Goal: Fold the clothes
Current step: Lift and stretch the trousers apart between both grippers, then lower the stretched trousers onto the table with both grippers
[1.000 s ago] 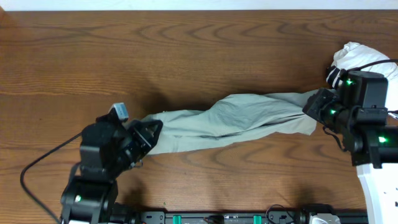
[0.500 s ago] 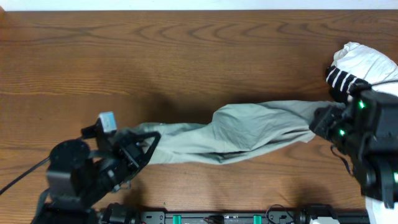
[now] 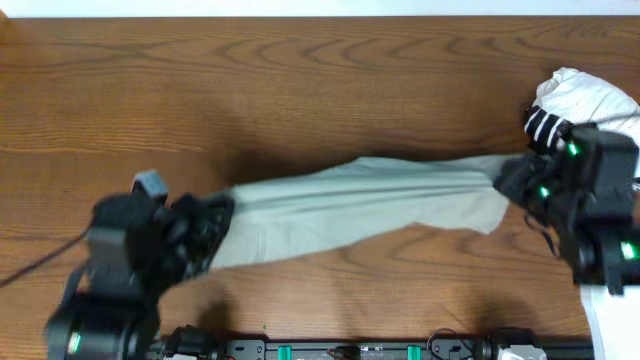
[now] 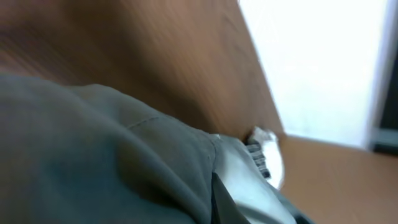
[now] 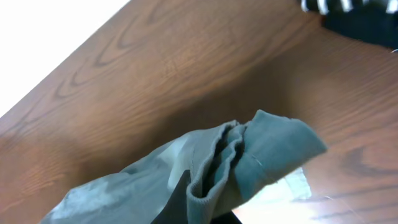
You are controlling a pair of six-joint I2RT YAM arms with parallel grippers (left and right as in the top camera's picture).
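I will next carry the raised end of the trousers (image 4: 93, 149) outward in my left gripper, lower it and let go, because there is bare wood with room for them outward and below.
The clothes (image 3: 360, 208), light khaki trousers, hang stretched in a long band across the wooden table (image 3: 300, 80) from left to right. At their left end my left gripper (image 3: 220, 228) is shut on the cloth. My right gripper (image 3: 507, 185) is shut on the right end. In the left wrist view the trousers (image 4: 93, 149) fill the lower left, a dark finger (image 4: 219, 202) pressed into their folds. The right wrist view has a bunched, layered hem (image 5: 255, 158) pinched at the jaws, with a loose flap sticking out to the right.
A heap of white cloth (image 3: 585, 95) with a black-and-white striped piece (image 3: 543, 124) lies at the table's right edge, just behind my right arm. The striped piece (image 5: 348, 5) also shows at the top of the right wrist view. The table's far edge (image 3: 300, 16) meets a white floor.
The trousers have been pulled out from a twisted, sagging roll into a flatter, tauter band. My left arm has moved left, and my right arm has shifted back toward the white heap.
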